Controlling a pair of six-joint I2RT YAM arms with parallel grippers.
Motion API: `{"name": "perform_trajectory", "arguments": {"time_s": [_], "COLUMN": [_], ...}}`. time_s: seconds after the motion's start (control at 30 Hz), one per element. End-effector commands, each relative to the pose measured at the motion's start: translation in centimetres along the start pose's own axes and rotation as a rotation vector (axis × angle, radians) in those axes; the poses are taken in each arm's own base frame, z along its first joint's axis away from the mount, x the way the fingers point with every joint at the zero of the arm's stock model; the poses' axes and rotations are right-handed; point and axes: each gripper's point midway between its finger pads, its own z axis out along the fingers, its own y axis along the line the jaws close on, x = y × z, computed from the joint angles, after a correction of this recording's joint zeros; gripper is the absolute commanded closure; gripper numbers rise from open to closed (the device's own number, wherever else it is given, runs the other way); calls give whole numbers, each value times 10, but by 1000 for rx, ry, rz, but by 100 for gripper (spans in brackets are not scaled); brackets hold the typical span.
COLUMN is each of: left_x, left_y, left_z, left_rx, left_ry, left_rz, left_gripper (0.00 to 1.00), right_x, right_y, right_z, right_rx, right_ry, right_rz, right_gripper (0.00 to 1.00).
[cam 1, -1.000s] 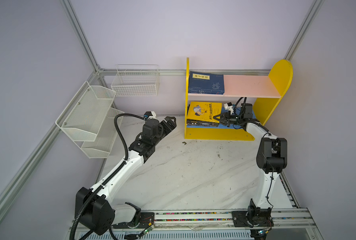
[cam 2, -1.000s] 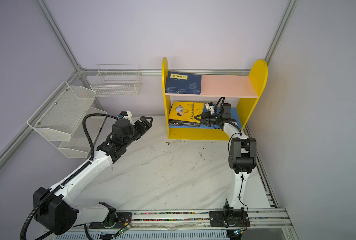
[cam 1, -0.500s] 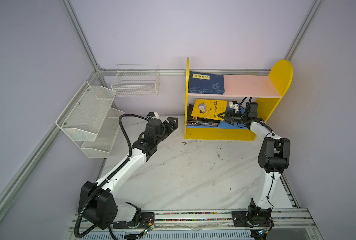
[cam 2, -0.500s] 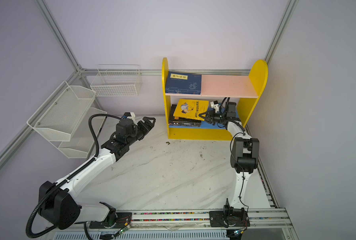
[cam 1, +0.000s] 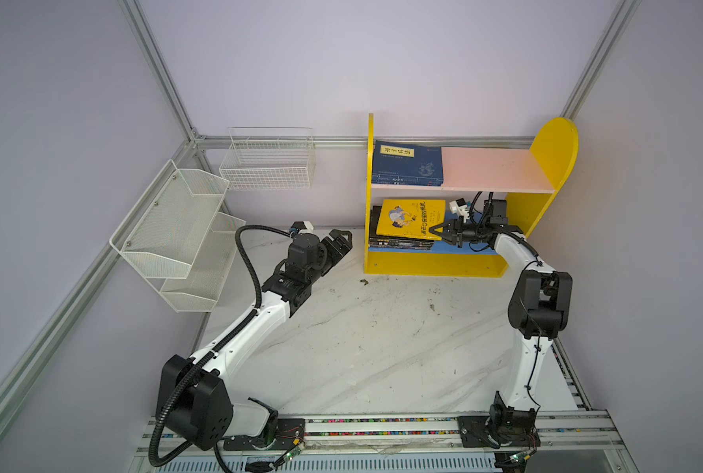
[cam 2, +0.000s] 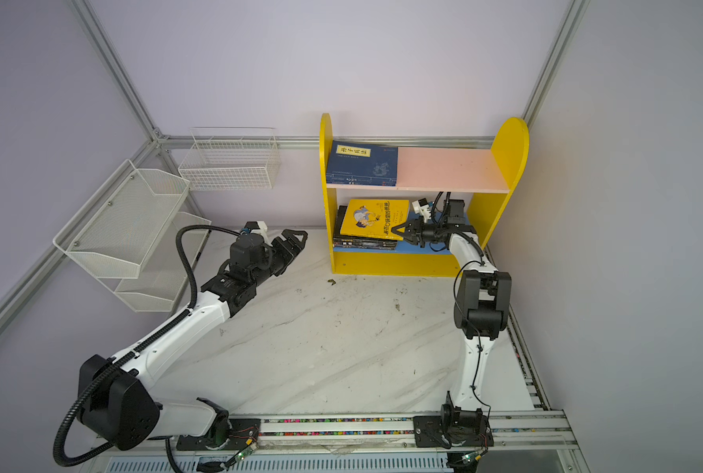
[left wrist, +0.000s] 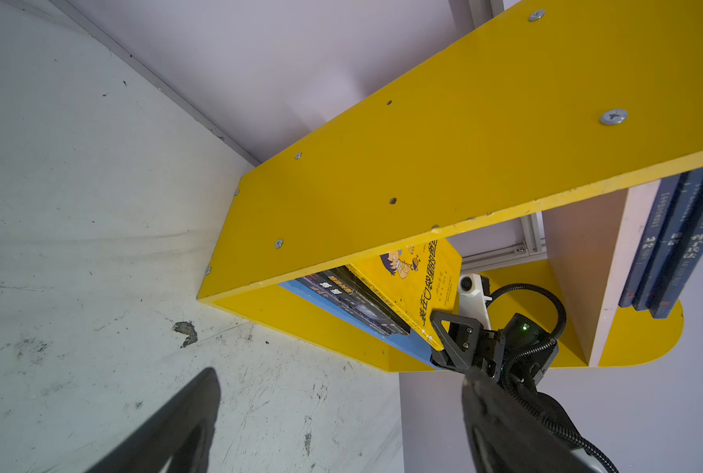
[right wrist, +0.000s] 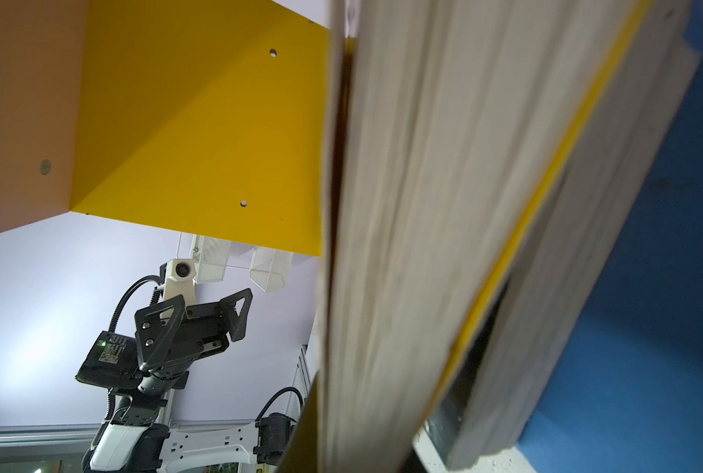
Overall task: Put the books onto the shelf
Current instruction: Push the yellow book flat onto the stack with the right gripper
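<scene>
The right gripper brings the yellow book's raised edge flat down onto the stack of black books next, sliding toward my left gripper. It then releases, since the stack lies below.
The shelf [cam 1: 554, 155] [cam 2: 509, 147] stands at the back of the table, yellow-sided with a pink upper board and a blue lower board. Navy books [cam 1: 407, 164] [cam 2: 362, 164] lie on the upper board's left end. On the lower board a yellow cartoon book [cam 1: 409, 217] [cam 2: 374, 217] [left wrist: 423, 278] rests on a stack of black books [cam 1: 399, 243], its right edge raised. My right gripper [cam 1: 439, 231] [cam 2: 401, 230] [left wrist: 439, 331] is shut on that edge; its page edges [right wrist: 423, 204] fill the right wrist view. My left gripper [cam 1: 339, 241] [cam 2: 294, 241] [right wrist: 202, 311] hovers open and empty left of the shelf.
A white wire basket [cam 1: 267, 159] hangs on the back wall. A white mesh tiered rack [cam 1: 177, 233] is fixed on the left wall. The right half of the pink board [cam 1: 489, 168] carries nothing. The marble table [cam 1: 382, 348] is scuffed in front of the shelf.
Half a second ago the right gripper held the yellow book in about the same place. The left arm has crept slightly right.
</scene>
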Motion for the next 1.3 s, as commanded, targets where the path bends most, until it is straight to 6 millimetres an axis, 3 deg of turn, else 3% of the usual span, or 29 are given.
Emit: {"name": "perform_trajectory", "arguments": {"time_s": [0.0, 0.23, 0.77, 1.03, 1.27], "left_x": [2, 3, 5, 7, 8], "left_y": [6, 10, 13, 14, 16], "left_z": [2, 0, 3, 4, 3], "left_rx": [13, 1, -7, -10, -15], "left_ry": [-6, -8, 1, 7, 7], "left_rz": [-9, -12, -10, -13, -16], "left_gripper": [9, 9, 9, 9, 9], "right_x": [7, 6, 8, -4, -11], "right_y": [-2, -9, -22, -35, -36], "right_z": [12, 23, 28, 20, 9], "right_rx": [-6, 12, 25, 188, 306], "right_ry": [42, 59, 75, 23, -34], "right_rz": [-36, -32, -9, -3, 0], "right_gripper": [95, 95, 95, 67, 52]}}
